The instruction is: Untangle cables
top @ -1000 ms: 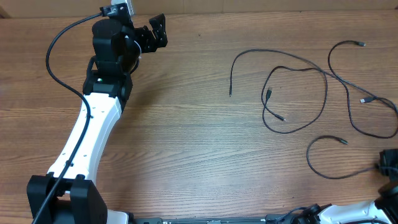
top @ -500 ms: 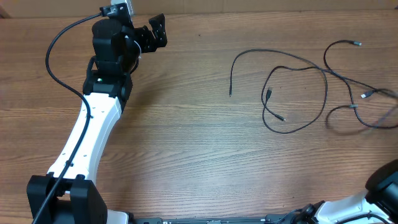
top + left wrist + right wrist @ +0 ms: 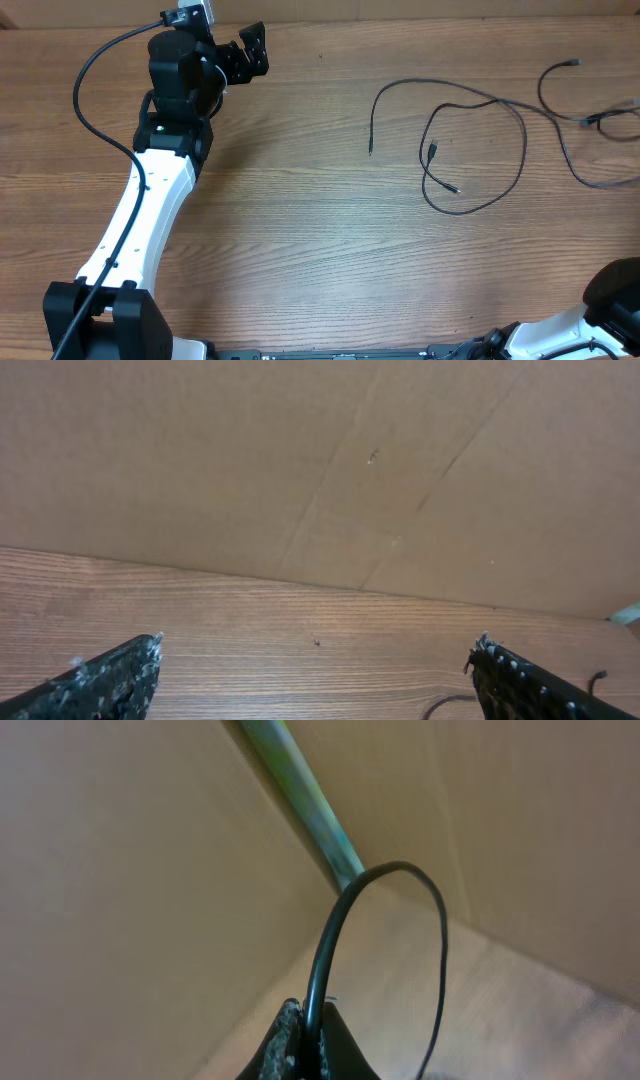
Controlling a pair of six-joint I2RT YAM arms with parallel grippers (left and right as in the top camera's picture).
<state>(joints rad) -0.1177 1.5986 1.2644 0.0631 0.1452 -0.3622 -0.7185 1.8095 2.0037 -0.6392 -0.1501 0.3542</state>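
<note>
Next, my right gripper moves outward and down over the cables near the table's far right corner to let go of the black cable, since that spot lies clear of the loop to the right of the middle of the table.
Thin black cables lie at the right of the wooden table. One forms a loop (image 3: 523,150) with two small plug ends inside it. A longer cable (image 3: 400,84) arcs from a free end at mid-table toward the right edge, where another strand (image 3: 578,170) is drawn off to the right. My right gripper (image 3: 308,1020) is shut on a black cable (image 3: 330,935) that arches up out of the jaws; its fingers do not show overhead. My left gripper (image 3: 252,50) hangs open at the far left by the back wall, far from the cables, its fingers (image 3: 120,670) wide apart with nothing between them.
A cardboard wall (image 3: 300,460) closes the back of the table. The left arm's own thick black cable (image 3: 90,90) loops beside it. Part of the right arm (image 3: 615,290) shows at the lower right corner. A greenish bar (image 3: 300,790) runs along cardboard in the right wrist view.
The right arm has risen at the lower right corner. The cable loops at the right have been dragged up and rightward, off the lower right of the table. The left arm has not moved.
</note>
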